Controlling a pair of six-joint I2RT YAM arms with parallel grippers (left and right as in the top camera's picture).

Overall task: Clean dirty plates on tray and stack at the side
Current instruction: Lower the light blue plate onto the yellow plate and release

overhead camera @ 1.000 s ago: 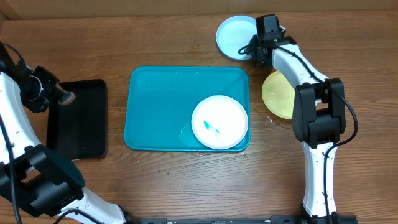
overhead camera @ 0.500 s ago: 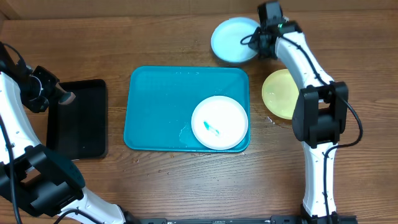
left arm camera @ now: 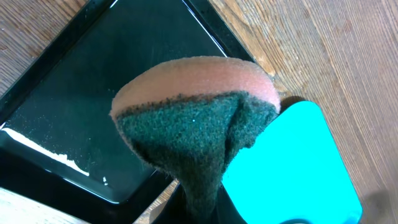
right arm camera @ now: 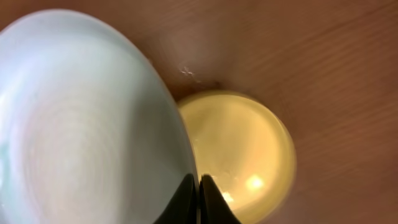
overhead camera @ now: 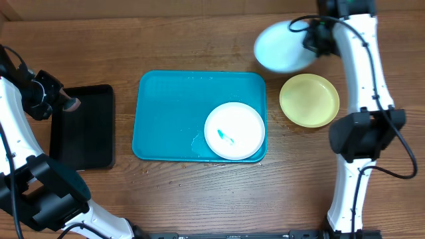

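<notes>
Next, my right gripper moves back and down, lays the light blue plate (overhead camera: 282,46) onto the yellow-green plate (overhead camera: 309,100) and releases, since that one lies bare beside the tray.
My right gripper (overhead camera: 312,40) is shut on the rim of the light blue plate (overhead camera: 282,46), which hangs lifted and tilted above the table's back right. In the right wrist view its jaws pinch the light blue plate (right arm camera: 87,118) at the edge, with the yellow-green plate (right arm camera: 239,152) below. That yellow-green plate (overhead camera: 309,100) lies on the wood right of the turquoise tray (overhead camera: 166,113). The white plate (overhead camera: 234,130), with a teal smear, sits in the tray's front right corner. My left gripper (overhead camera: 65,103) is shut on a pink and green sponge (left arm camera: 196,118) over the black tray's (overhead camera: 83,136) corner.
The black tray (left arm camera: 74,93) lies left of the turquoise tray (left arm camera: 292,162). Water drops dot the wood near the turquoise tray's front edge. A cardboard wall runs along the table's back.
The right gripper closed on the light blue plate's rim, lifted it and carried it rightwards, tilted, towards the yellow-green plate. The left arm has not moved.
</notes>
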